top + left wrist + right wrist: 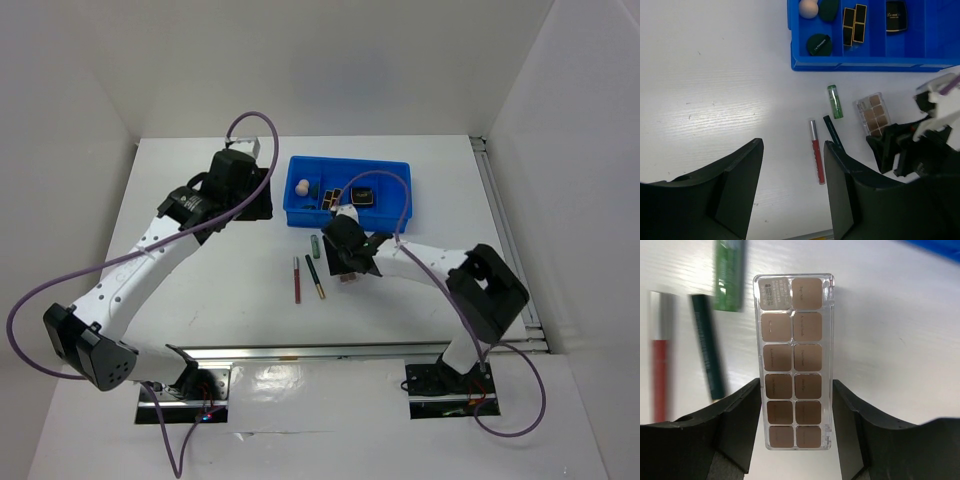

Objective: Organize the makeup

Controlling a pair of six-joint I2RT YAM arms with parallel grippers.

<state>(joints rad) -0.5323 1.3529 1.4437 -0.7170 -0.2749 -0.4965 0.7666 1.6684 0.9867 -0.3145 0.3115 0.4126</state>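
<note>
The right gripper rises with the pinkish palette next and carries it outward over to the compartment holding the black compact (362,197). It releases it there, as that compartment has open room.
My right gripper (796,390) is shut on the pinkish palette (793,360), one finger against each long side; the palette is held up off the white table. To its left lie the green tube (729,275), a dark green pencil (709,345) and a red pencil (659,360). In the blue bin (870,64) sit the peach egg sponge (808,8), a dark green sponge (818,44), two black-gold lipsticks (854,24) and a black compact (896,16). My left gripper (792,145) hangs open and empty over bare table, left of the pencils.
The bin (300,215) stands at the back centre of the table, just beyond the right gripper (345,262). White walls close in the table on three sides. A metal rail runs along the right edge (505,240).
</note>
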